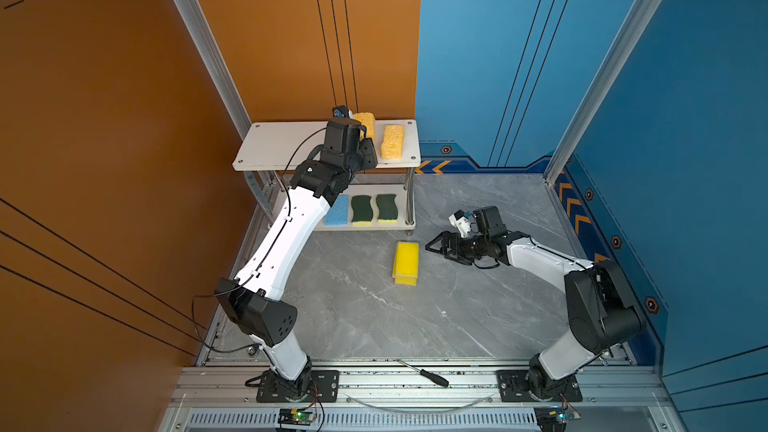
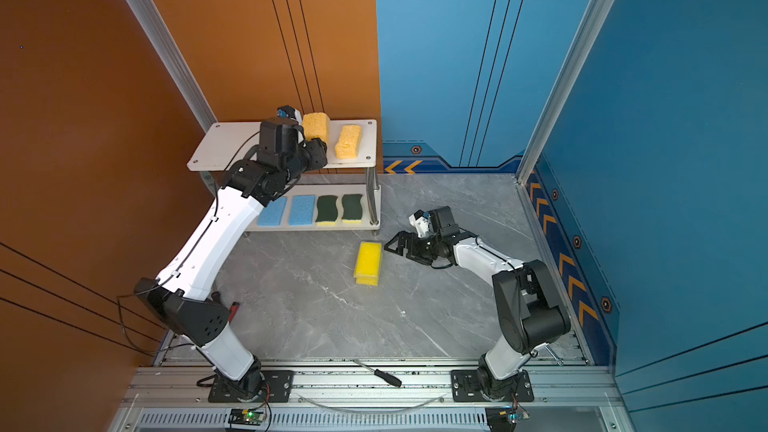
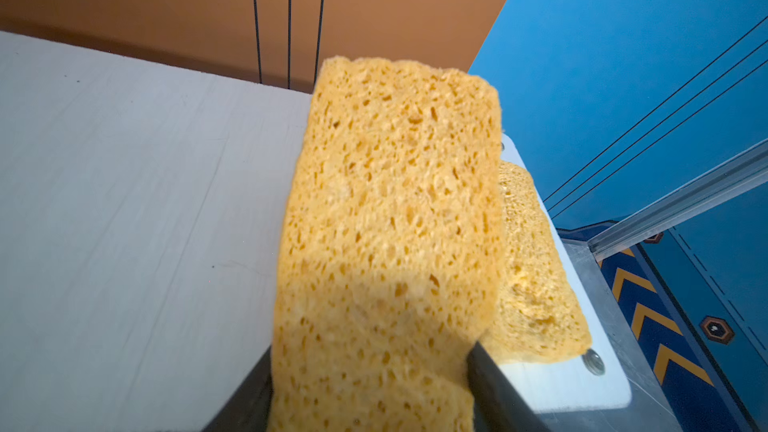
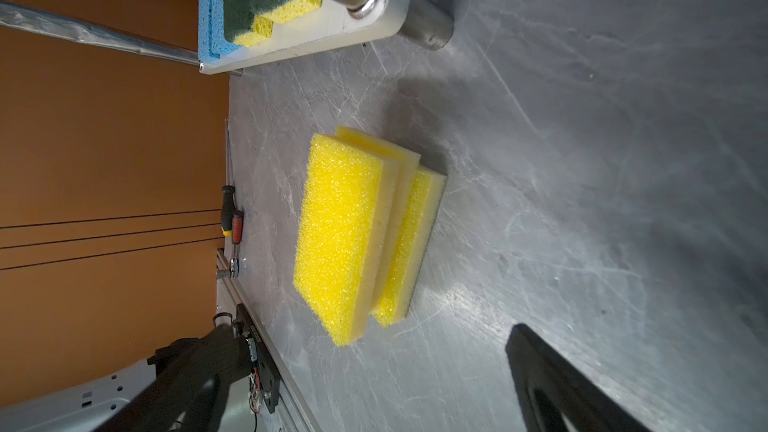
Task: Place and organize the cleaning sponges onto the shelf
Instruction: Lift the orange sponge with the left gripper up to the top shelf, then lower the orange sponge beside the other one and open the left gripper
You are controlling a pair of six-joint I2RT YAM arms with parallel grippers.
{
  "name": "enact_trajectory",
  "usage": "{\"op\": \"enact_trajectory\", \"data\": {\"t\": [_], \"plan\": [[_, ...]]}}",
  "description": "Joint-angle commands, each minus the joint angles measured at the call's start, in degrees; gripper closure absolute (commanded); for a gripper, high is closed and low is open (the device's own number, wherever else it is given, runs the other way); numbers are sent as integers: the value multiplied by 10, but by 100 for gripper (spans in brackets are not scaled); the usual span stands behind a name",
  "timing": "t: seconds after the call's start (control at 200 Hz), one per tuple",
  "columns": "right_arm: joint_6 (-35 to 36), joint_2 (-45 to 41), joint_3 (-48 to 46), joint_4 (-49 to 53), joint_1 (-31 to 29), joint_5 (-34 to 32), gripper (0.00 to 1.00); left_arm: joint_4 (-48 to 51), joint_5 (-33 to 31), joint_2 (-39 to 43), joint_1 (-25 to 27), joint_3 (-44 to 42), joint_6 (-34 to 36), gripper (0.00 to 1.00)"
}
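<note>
The sponge in my left gripper is still above the shelf's top board. It should next go down slightly onto the top board [image 2: 333, 132] beside the second orange sponge, and then I will let go of it.
My left gripper [image 3: 370, 367] is shut on a thick porous orange sponge [image 3: 390, 222], which stands over the back of the shelf's top board [image 1: 274, 147]. A second orange sponge [image 1: 392, 142] lies beside it on that board. On the lower board sit two light blue sponges [image 2: 272, 210] [image 2: 302, 209] and two wavy green-on-yellow sponges [image 2: 327, 209] [image 2: 352, 207]. A stack of bright yellow sponges [image 1: 406, 263] [image 4: 345, 238] rests on the grey table. My right gripper [image 1: 432, 247] [image 4: 365, 351] hovers open just right of the stack, not touching it.
A black-handled screwdriver [image 1: 432, 378] lies on the front rail. A red-and-black tool [image 2: 234, 309] sits at the table's left edge. The shelf's chrome leg [image 1: 409, 201] stands near the yellow stack. Orange and blue walls close in behind.
</note>
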State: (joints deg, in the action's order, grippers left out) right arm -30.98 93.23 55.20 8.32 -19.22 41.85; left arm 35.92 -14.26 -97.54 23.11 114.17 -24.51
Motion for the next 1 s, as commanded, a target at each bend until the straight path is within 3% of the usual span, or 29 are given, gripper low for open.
{"op": "enact_trajectory", "data": {"t": [0.0,0.991], "plan": [[-3,-15,-10,-10,0,5,0,11,5,-5,-6,11,-10,52],[-6,-8,-6,-11,1,8,0,9,-18,-42,-6,8,-25,47]]}}
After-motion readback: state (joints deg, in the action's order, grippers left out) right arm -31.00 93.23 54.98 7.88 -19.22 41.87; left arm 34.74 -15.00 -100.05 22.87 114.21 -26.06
